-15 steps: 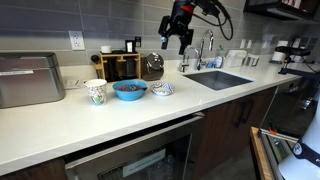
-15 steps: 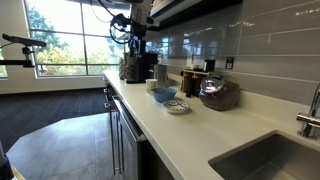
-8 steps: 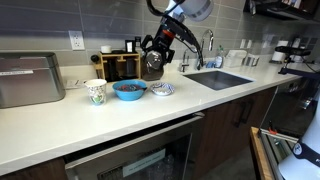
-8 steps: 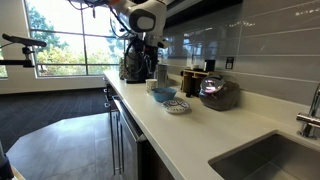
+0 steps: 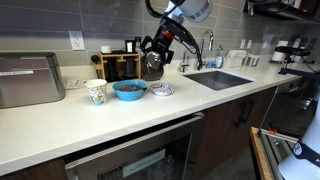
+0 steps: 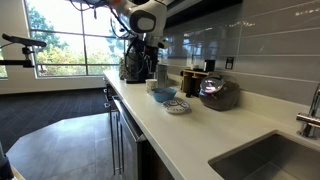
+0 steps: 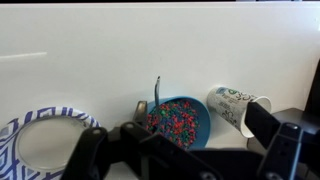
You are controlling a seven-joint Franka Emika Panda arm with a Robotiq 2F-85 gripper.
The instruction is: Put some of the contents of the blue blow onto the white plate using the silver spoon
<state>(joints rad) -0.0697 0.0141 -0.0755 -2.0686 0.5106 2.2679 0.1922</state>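
Observation:
My gripper lowers toward the bowl's rim next until its fingers straddle the silver spoon's thin handle [image 7: 157, 90].
The blue bowl [image 5: 129, 89] [image 6: 163, 95] [image 7: 185, 118] stands on the white counter, and its contents [image 7: 178, 122] are small reddish pieces mixed with blue and green ones. The silver spoon [image 7: 157, 92] leans in the bowl with its thin handle sticking out over the near rim. The white plate [image 5: 162, 89] [image 6: 177, 105] [image 7: 40, 145], with a blue pattern on its rim, lies beside the bowl. My gripper [image 5: 156, 48] [image 6: 140, 55] [image 7: 172, 135] hangs open well above the bowl, holding nothing. Its dark fingers [image 7: 268, 125] frame the bowl in the wrist view.
A white patterned paper cup [image 5: 95, 92] [image 7: 235, 105] stands on the bowl's other side. Behind are a wooden organiser [image 5: 120, 65] and a dark round jar [image 5: 152, 66]. A metal box [image 5: 30, 80] sits further along. The sink [image 5: 218, 78] with its tap lies past the plate.
A second ago the arm was higher, over the sink side. It has swung down and across to above the bowl and has held still for the last half second. The jaws stayed open.

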